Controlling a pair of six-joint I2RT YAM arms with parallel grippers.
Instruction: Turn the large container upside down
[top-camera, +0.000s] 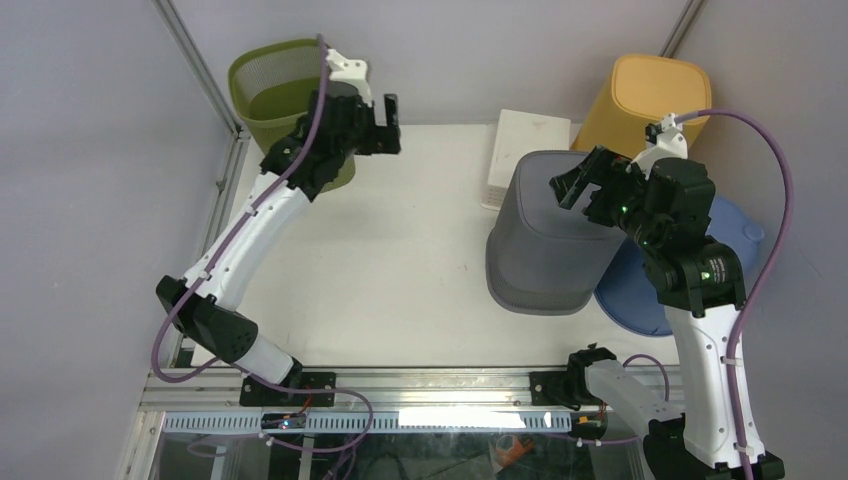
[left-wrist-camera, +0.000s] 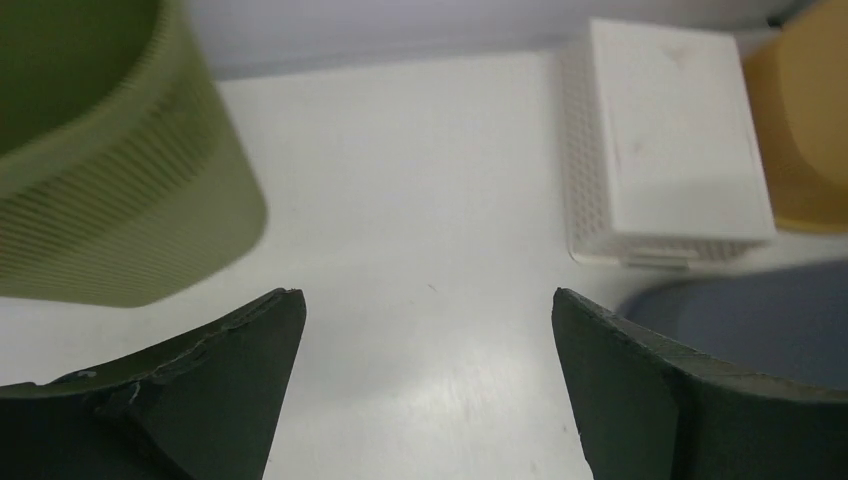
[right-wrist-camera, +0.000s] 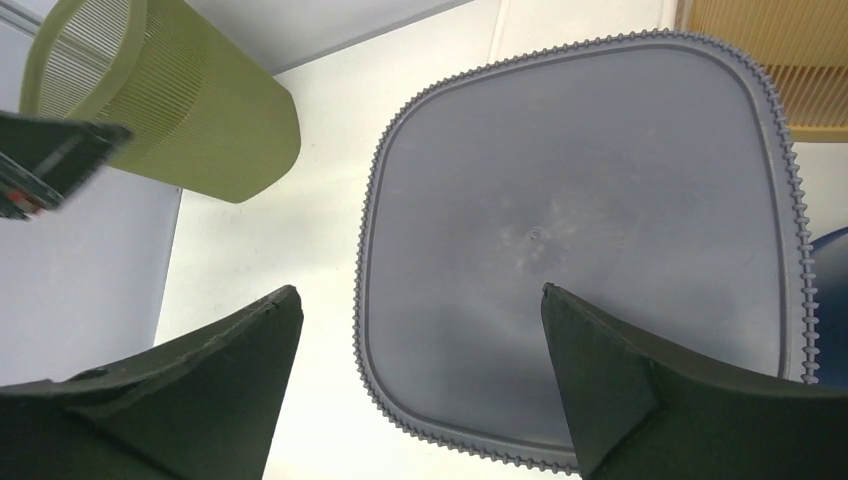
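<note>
The basket stands with its opening up, so the left gripper needs to move outward and to the left in the top view next, onto the basket's rim that faces the white box.
The large grey container (top-camera: 545, 240) stands bottom-up on the white table, right of centre. Its flat base with a beaded edge fills the right wrist view (right-wrist-camera: 580, 220), and a corner of it shows in the left wrist view (left-wrist-camera: 740, 310). My right gripper (top-camera: 578, 180) is open and empty above the container's far top; in its own view (right-wrist-camera: 419, 290) the jaws straddle the base's left edge without touching it. My left gripper (top-camera: 388, 125) is open and empty at the far left, above bare table (left-wrist-camera: 425, 295), beside the olive basket.
An olive mesh basket (top-camera: 275, 85) stands at the far left corner. A white perforated box (top-camera: 525, 150) lies behind the grey container. A yellow container (top-camera: 650, 100) stands bottom-up at the far right. A blue lid (top-camera: 640, 290) lies at the grey container's right side.
</note>
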